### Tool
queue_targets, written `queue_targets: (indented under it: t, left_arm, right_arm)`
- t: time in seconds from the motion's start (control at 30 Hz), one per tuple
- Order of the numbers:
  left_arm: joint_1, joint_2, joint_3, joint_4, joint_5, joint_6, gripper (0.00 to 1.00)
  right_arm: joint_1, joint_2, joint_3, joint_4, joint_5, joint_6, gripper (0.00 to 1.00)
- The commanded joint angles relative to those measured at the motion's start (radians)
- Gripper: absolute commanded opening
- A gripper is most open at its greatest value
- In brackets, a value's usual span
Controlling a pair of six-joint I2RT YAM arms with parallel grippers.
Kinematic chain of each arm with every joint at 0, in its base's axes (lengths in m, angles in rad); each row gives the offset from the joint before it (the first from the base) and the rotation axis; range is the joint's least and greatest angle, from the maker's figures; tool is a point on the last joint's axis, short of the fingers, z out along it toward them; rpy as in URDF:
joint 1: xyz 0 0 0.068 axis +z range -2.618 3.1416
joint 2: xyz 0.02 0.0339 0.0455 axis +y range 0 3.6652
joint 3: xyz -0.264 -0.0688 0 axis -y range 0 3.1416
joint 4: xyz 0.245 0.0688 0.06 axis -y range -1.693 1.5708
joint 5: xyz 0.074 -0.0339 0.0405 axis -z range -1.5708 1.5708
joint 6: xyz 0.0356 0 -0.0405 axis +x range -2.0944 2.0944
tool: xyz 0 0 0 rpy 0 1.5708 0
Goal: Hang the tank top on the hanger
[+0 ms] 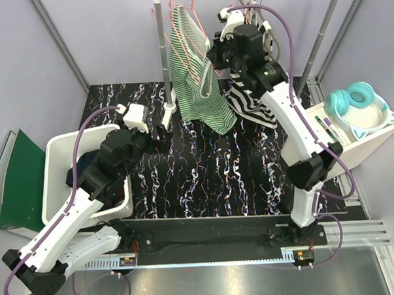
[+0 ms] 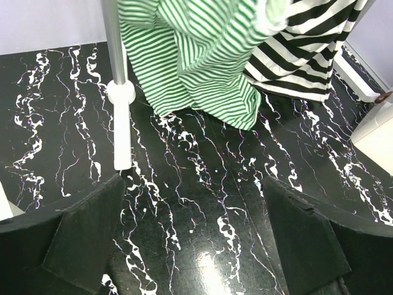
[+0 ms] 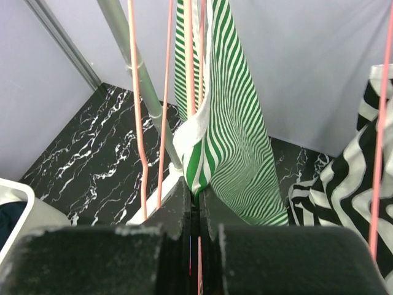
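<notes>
I will next move my right gripper gently down a little with the fabric and open it to let go, because the tank top already hangs over the salmon-pink hanger.
The green-and-white striped tank top (image 1: 194, 62) hangs from the rack at the back, draped over a salmon-pink hanger (image 1: 195, 40). My right gripper (image 1: 214, 55) is raised beside it and shut on the tank top's fabric (image 3: 202, 157), with a pink hanger wire (image 3: 199, 270) showing between the fingers (image 3: 216, 209). The tank top's lower hem (image 2: 202, 80) shows in the left wrist view. My left gripper (image 1: 162, 137) is open and empty, low over the black marbled table (image 1: 205, 180), in front of the rack's left post (image 2: 120, 86).
A bold black-and-white striped garment (image 1: 250, 103) hangs right of the tank top. More pink hangers (image 3: 138, 104) hang at the left of the rack. A white bin (image 1: 57, 163) holding a dark garment stands at the left. A white shelf with teal headphones (image 1: 352, 101) stands at the right.
</notes>
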Motion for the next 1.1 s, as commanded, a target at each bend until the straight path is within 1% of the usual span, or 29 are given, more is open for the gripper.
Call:
queue_targets:
  t: [0.0, 0.1, 0.2, 0.5, 0.6, 0.7, 0.73, 0.83, 0.87, 0.93, 0.97, 1.0, 1.07]
  left_arm:
    - [0.003, -0.022, 0.003, 0.046, -0.019, 0.015, 0.99]
    - [0.003, -0.020, 0.005, 0.046, -0.013, 0.011, 0.99]
    - [0.003, -0.022, 0.003, 0.046, -0.015, 0.008, 0.99]
    - [0.005, -0.032, 0.003, 0.046, -0.019, 0.003, 0.99]
    - [0.003, -0.036, 0.003, 0.044, -0.019, 0.005, 0.99]
    - [0.003, -0.040, 0.003, 0.044, -0.016, 0.005, 0.99]
    - [0.005, -0.040, 0.002, 0.046, -0.018, 0.005, 0.99]
    - [0.003, -0.043, 0.003, 0.046, -0.019, 0.005, 0.99]
    - [0.003, -0.043, 0.003, 0.046, -0.022, 0.005, 0.99]
    - [0.003, -0.046, 0.002, 0.039, -0.044, 0.000, 0.99]
    - [0.003, -0.048, 0.003, 0.036, -0.055, -0.003, 0.99]
    - [0.003, -0.049, 0.005, 0.032, -0.064, -0.005, 0.99]
    - [0.003, -0.057, 0.008, 0.021, -0.085, -0.009, 0.99]
  right_arm:
    - [-0.003, 0.062, 0.157, -0.018, -0.022, -0.002, 0.00]
    - [-0.003, 0.092, 0.178, -0.034, -0.019, 0.001, 0.00]
    - [-0.003, 0.090, 0.152, -0.035, -0.016, 0.004, 0.00]
    - [-0.003, 0.030, 0.034, -0.025, -0.008, 0.015, 0.00]
    - [-0.003, -0.006, -0.020, -0.020, 0.004, 0.038, 0.03]
    - [-0.001, -0.054, -0.101, 0.001, -0.005, 0.040, 0.13]
    - [-0.003, -0.081, -0.117, 0.007, -0.013, 0.038, 0.20]
    - [-0.003, -0.127, -0.154, 0.026, -0.016, 0.028, 0.32]
    - [-0.003, -0.140, -0.158, 0.029, -0.019, 0.017, 0.41]
    - [-0.003, -0.163, -0.161, 0.032, -0.028, 0.006, 0.49]
    - [-0.001, -0.172, -0.163, 0.034, -0.028, 0.000, 0.60]
    - [-0.003, -0.187, -0.169, 0.032, -0.028, -0.002, 0.66]
    - [-0.001, -0.207, -0.183, 0.034, -0.061, -0.006, 0.83]
